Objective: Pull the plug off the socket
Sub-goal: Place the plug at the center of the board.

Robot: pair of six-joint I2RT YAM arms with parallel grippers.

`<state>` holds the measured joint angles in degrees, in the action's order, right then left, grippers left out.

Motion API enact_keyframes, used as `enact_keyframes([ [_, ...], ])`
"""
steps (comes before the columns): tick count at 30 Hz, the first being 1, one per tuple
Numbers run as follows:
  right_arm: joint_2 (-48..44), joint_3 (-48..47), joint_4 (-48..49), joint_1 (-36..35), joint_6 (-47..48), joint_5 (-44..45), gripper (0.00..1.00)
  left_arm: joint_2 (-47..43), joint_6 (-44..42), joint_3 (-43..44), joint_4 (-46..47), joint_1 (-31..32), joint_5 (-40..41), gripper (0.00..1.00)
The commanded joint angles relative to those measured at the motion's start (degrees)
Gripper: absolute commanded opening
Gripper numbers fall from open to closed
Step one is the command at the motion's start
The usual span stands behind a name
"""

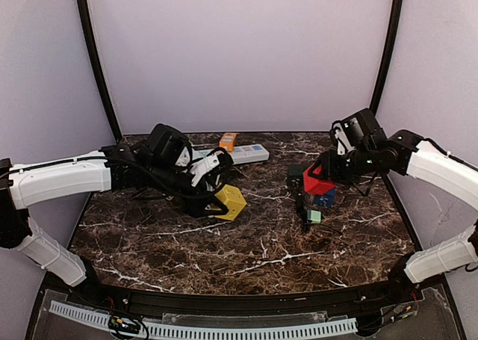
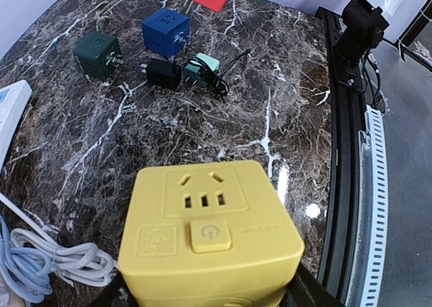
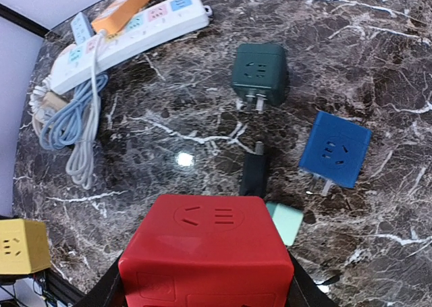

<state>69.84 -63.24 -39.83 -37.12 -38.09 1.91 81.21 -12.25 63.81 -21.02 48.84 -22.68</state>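
The red cube in my right gripper is already clear of the yellow socket [image 1: 230, 202]. It needs to go down next into the gap between black adapter and blue cube and be released there.
My left gripper [image 1: 215, 198] is shut on a yellow cube socket [image 1: 230, 202] left of the table's middle. In the left wrist view the yellow socket [image 2: 209, 233] fills the bottom, its face holes empty, with my left gripper [image 2: 206, 288] clamped on its sides. My right gripper [image 1: 323, 177] is shut on a red cube [image 1: 317, 180] at the right, well apart from the yellow one. The red cube [image 3: 206, 253] sits between the fingers of my right gripper [image 3: 202, 290]. Its face shows socket slots, and any prongs on it are hidden.
On the marble table [image 1: 224, 258] under the right arm lie a green cube [image 3: 260, 71], a blue cube [image 3: 335, 148], a black adapter [image 3: 254, 172] and a mint adapter [image 3: 285, 222]. A white power strip [image 3: 128, 30] with an orange block [image 3: 125, 7] and coiled cable [image 3: 74, 125] lies at the back.
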Motion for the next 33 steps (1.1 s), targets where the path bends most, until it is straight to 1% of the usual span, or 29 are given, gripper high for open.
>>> enact_keyframes([
  [1,3.0,3.0,4.6,5.7,5.1,-5.9,0.00,-1.4,1.5,1.9,1.5,-0.1,-3.0,0.01],
  [5,6.1,4.4,7.3,9.4,6.2,-8.4,0.00,-1.4,1.0,2.2,0.9,-0.1,-2.1,0.01],
  [9,8.4,4.8,9.7,9.7,6.6,-9.4,0.00,-1.8,1.3,2.2,1.0,-0.1,-2.4,0.01],
  [13,11.0,5.4,12.6,9.7,7.2,-12.1,0.05,-1.6,1.8,2.2,1.3,-0.1,-3.2,0.01],
  [17,14.8,4.8,12.8,9.8,7.9,-11.6,0.09,-1.0,1.9,2.4,1.0,-0.1,-3.5,0.01],
  [22,16.4,4.5,12.2,10.0,8.0,-7.6,0.13,-1.1,1.5,2.5,0.8,-0.1,-3.0,0.01],
  [25,17.0,4.7,11.1,10.9,7.9,-5.7,0.18,-1.2,1.3,2.4,0.9,-0.1,-2.9,0.01],
  [30,17.2,5.7,10.5,11.8,7.8,-5.0,0.28,-1.2,1.6,2.4,1.0,-0.1,-3.0,0.01],
  [33,16.9,5.7,10.6,12.0,7.9,-5.3,0.40,-1.3,2.0,2.5,1.1,-0.1,-3.4,0.01],
])
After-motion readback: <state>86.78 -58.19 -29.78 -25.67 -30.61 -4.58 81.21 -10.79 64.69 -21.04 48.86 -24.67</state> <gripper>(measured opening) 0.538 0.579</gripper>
